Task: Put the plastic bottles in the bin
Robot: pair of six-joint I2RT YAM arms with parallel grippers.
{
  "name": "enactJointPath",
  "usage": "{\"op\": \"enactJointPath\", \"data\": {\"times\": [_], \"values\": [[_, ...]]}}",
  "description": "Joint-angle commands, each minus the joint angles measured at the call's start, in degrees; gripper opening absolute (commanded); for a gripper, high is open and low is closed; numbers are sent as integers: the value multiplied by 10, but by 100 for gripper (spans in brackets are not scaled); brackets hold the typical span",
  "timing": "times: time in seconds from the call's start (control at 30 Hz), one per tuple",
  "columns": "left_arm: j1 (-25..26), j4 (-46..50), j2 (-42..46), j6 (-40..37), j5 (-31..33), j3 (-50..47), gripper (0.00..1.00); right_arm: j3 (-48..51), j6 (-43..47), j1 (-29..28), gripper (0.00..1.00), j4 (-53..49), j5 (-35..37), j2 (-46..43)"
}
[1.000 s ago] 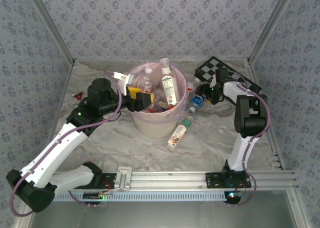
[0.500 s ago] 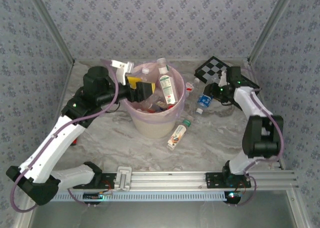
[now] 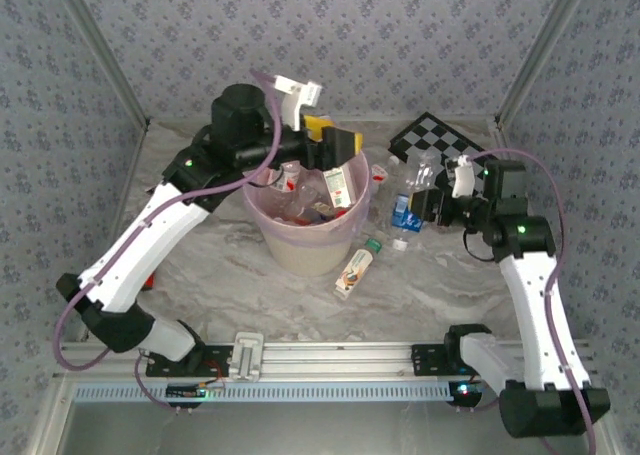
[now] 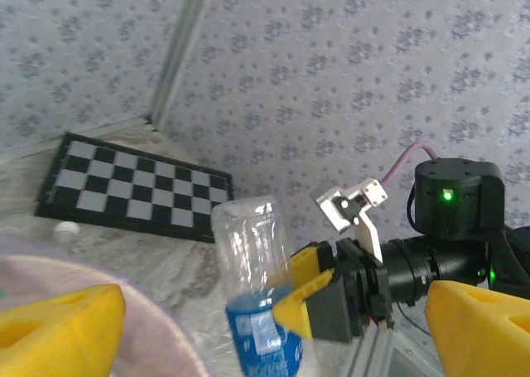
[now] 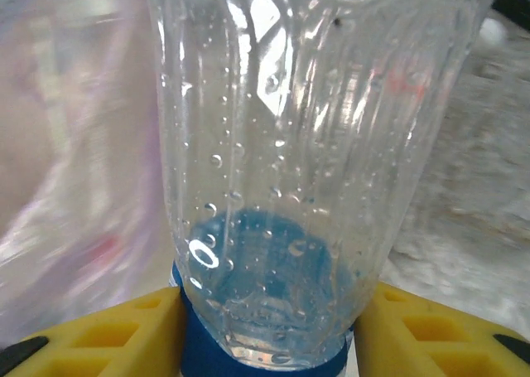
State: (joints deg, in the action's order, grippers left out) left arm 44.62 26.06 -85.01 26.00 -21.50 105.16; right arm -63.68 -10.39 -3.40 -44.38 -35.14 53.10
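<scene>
My left gripper needs to move next from over the bin [image 3: 305, 247] onto the bottle's base end [image 3: 426, 160], because this ribbed base sticks out free while my right gripper clamps the label.
My right gripper [image 3: 417, 204] is shut on a clear plastic bottle with a blue label [image 3: 404, 205], held off the table to the right of the bin [image 3: 305, 247]. In the right wrist view the yellow fingers [image 5: 99, 335] clamp its labelled end [image 5: 273, 228]. The left wrist view shows the same bottle [image 4: 255, 286]. My left gripper [image 3: 335, 143] hangs open over the bin's far rim with nothing between its fingers [image 4: 58, 327]. Several bottles lie inside the pink-lined bin, among them a green-labelled one [image 3: 339, 187]. An orange-white labelled bottle [image 3: 357, 267] lies on the table at the bin's right foot.
The black-and-white chequered board [image 3: 447, 140] lies at the back right, behind my right gripper, and a white-capped bottle with a red-and-white label lies in front of it. Patterned walls close in the back and both sides. An aluminium rail [image 3: 340, 357] runs along the near edge.
The left arm rose and swung right, from the bin's left rim to above its far rim. The right arm drew back towards its base and lifted the blue-labelled bottle off the table.
</scene>
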Motion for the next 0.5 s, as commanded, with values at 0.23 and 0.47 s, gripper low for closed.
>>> {"op": "enactJointPath", "data": {"times": [0.23, 0.47], "values": [[49, 91, -124, -34, -24, 146, 99, -73, 33, -124, 47, 5, -34, -35], [63, 100, -146, -42, -36, 162, 91, -102, 34, -162, 46, 17, -8, -28]]}}
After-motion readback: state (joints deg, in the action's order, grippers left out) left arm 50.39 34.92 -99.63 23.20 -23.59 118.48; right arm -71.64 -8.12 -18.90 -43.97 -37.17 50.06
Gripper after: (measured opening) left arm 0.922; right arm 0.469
